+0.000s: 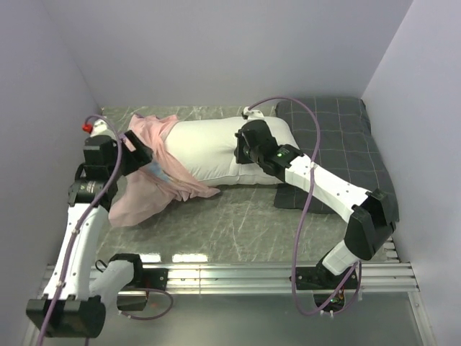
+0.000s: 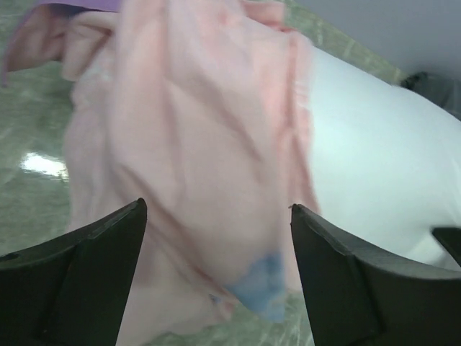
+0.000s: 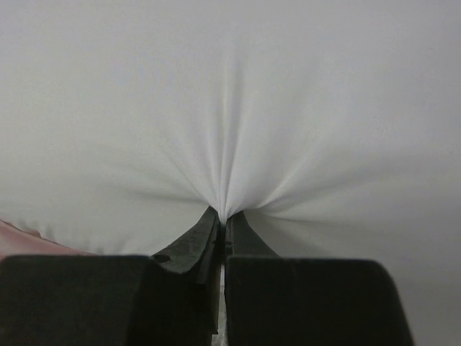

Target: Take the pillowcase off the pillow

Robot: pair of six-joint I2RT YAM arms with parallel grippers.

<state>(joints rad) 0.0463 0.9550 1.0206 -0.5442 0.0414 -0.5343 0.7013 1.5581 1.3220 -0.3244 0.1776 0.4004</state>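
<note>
My left gripper should next go back, to the right in the top view, and down onto the pillowcase's near fold, where pillowcase fabric spills off the pillow [image 1: 212, 148] by the blue patch.
The white pillow [image 1: 212, 148] lies across the middle of the table, mostly bare. The pillowcase [image 1: 155, 180], turned pale pink side out, is bunched over the pillow's left end and spills onto the table. My left gripper [image 1: 140, 153] is open above that bunched fabric; in the left wrist view the pink pillowcase [image 2: 194, 158] lies beyond the spread fingers [image 2: 94, 267], with the pillow [image 2: 374, 166] to its right. My right gripper [image 1: 243, 151] is shut on a pinch of the pillow's white fabric [image 3: 223, 108], which puckers into the fingertips [image 3: 225, 216].
A dark grey checked pillow [image 1: 346, 144] lies at the right, partly under my right arm. Grey walls close in the left, back and right sides. The marbled table [image 1: 238, 223] shows in front of the pillow. A metal rail runs along the near edge.
</note>
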